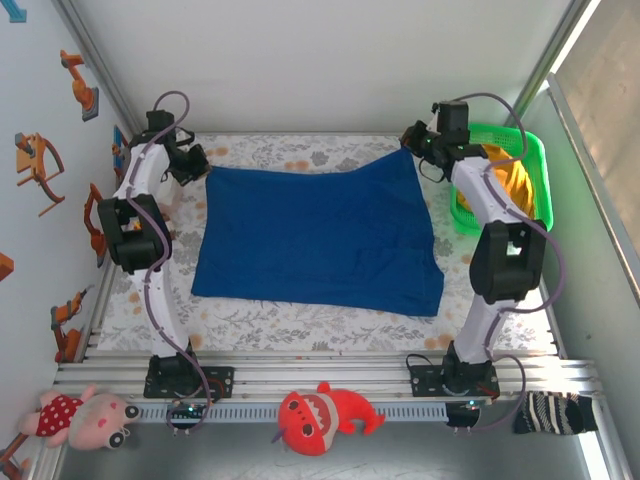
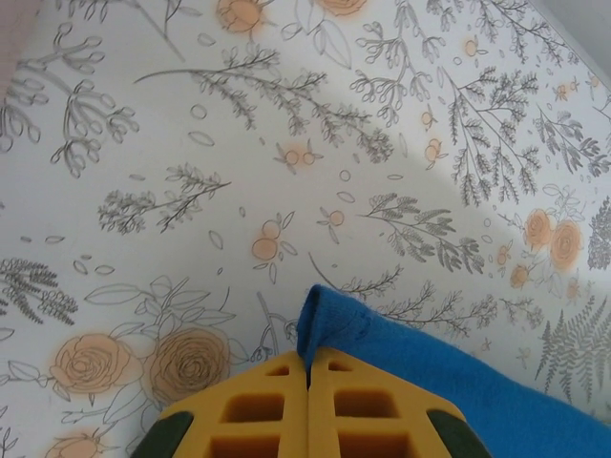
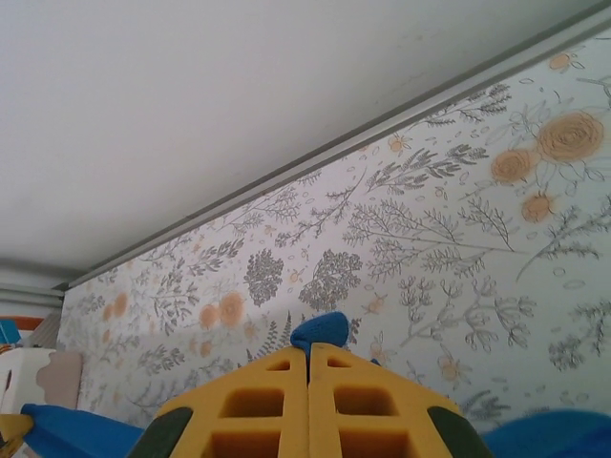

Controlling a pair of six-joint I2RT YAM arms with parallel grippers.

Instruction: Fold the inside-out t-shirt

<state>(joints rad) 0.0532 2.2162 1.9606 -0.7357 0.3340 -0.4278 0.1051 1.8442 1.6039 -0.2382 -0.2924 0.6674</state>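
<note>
My left gripper will next pull the t-shirt's pinched corner back and let it go over the t-shirt's side edge (image 1: 206, 219), because that edge runs back from the gripper.
The royal-blue inside-out t-shirt (image 1: 320, 235) lies spread as a wide rectangle across the middle of the floral table. My left gripper (image 1: 199, 165) is at its far left corner, and in the left wrist view its yellow jaws (image 2: 307, 367) are shut on a pinch of the blue t-shirt (image 2: 401, 348). My right gripper (image 1: 415, 148) is at the far right corner, slightly raised. In the right wrist view its yellow jaws (image 3: 307, 355) are shut on a small tuft of the t-shirt (image 3: 322, 330).
A green basket (image 1: 535, 165) with an orange-yellow garment (image 1: 505, 175) stands at the far right beside the right arm. Soft toys (image 1: 322, 418) lie along the metal front rail. The white back wall (image 3: 191, 86) rises just behind the table's far edge.
</note>
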